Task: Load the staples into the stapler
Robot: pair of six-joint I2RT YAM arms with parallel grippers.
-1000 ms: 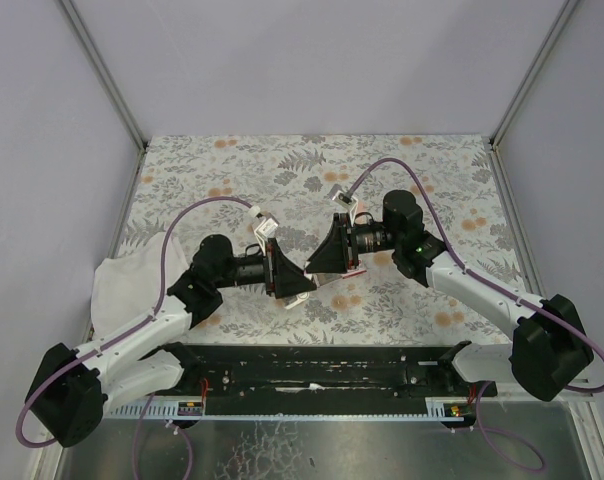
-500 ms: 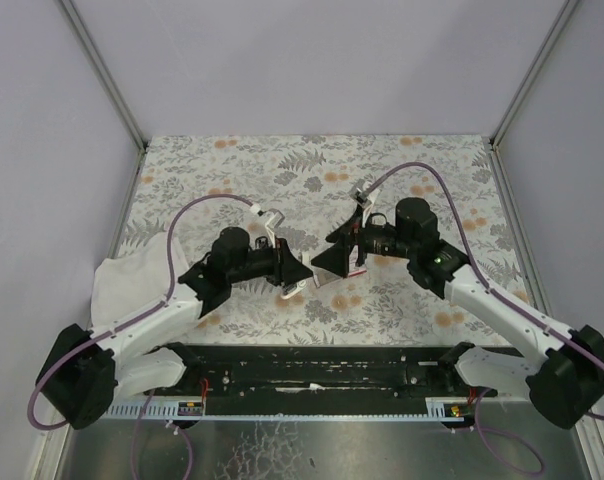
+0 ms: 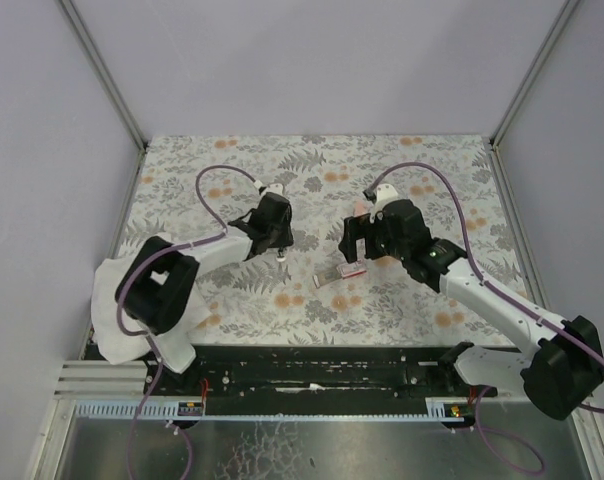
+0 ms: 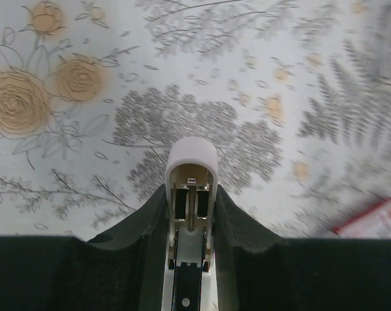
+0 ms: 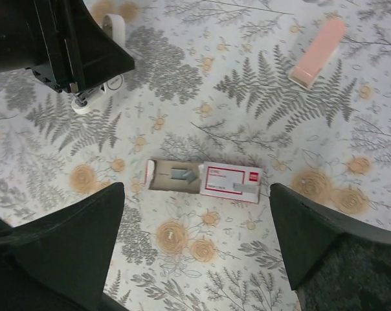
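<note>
The salmon-pink bar lies slanted, outward and below, so my right gripper needs to move its open fingers outward, turn them and lower them around the bar's middle (image 3: 360,209) (image 5: 318,52).
The red staple box (image 5: 231,182) lies flat on the floral table (image 3: 422,170), its tan tray (image 5: 173,176) slid out to the left. Grey staples (image 5: 184,173) lie in the tray, and another grey strip rests on the pale label. My right gripper (image 5: 197,188) hangs open above the box (image 3: 332,278), touching nothing. The white stapler (image 4: 191,162) is opened up, its metal channel facing the left wrist camera. My left gripper (image 4: 191,194) is shut on its sides and holds it above the table, left of the box. From the right wrist that gripper (image 5: 72,48) shows at the upper left.
A salmon-pink bar (image 5: 317,52) lies on the table beyond the box, to the right. A crumpled white cloth (image 3: 112,290) sits at the table's left edge. Grey walls enclose the table on three sides.
My right gripper has opened wide and pulled back from the centre. My left gripper has moved back and a little to the left with the stapler. The two grippers now stand apart.
</note>
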